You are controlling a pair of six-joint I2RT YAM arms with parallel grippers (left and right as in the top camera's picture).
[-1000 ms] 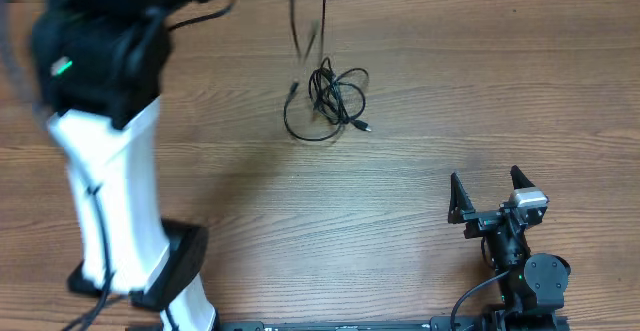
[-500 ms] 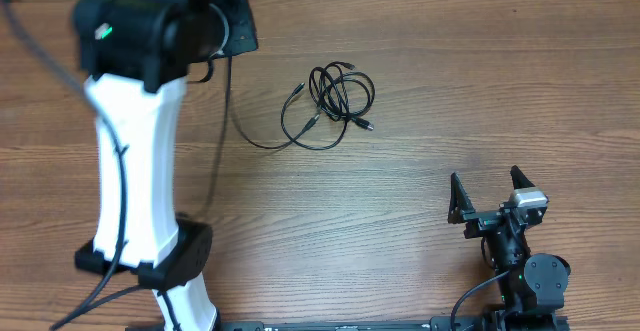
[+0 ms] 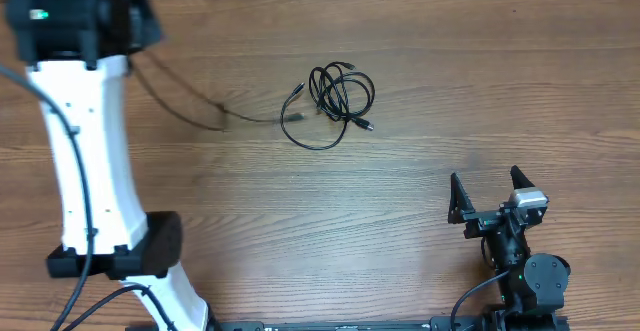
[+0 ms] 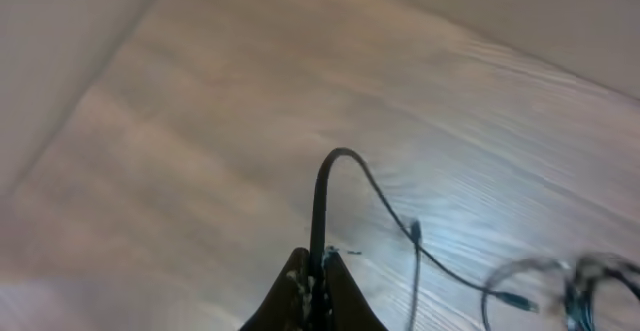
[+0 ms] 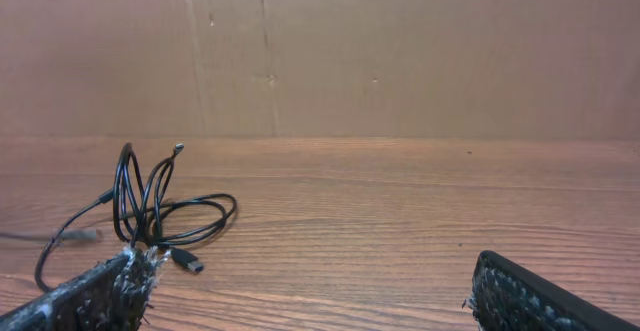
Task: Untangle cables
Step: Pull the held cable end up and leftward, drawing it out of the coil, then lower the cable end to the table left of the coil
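My left gripper pulls away from the bundle (image 3: 341,95) next, whose loop the cable's plug still crosses. Then it lowers partway toward the bare wood tabletop below and releases, letting the cable drop.
The cables lie as a small black bundle (image 3: 341,95) on the wooden table, seen low from the right wrist as upright loops (image 5: 150,206) with a plug end beside them. One cable (image 3: 220,121) hangs slack and blurred from the bundle toward the upper left. My left gripper (image 4: 318,258) is shut on that cable (image 4: 322,191), which arches up from the jaws and trails down right toward the bundle (image 4: 580,281). Overhead, the left arm (image 3: 85,151) hides its own gripper. My right gripper (image 3: 490,193) stands open near the front right, with nothing between its fingers (image 5: 535,301).
The left arm's white link and black base (image 3: 150,251) stand at the front left. A brown wall (image 5: 400,51) closes the far side of the table. The table's left edge (image 4: 90,91) shows in the left wrist view.
The left arm has swung left and back, drawing one cable out of the bundle. The bundle still lies on the table. The right arm has not moved.
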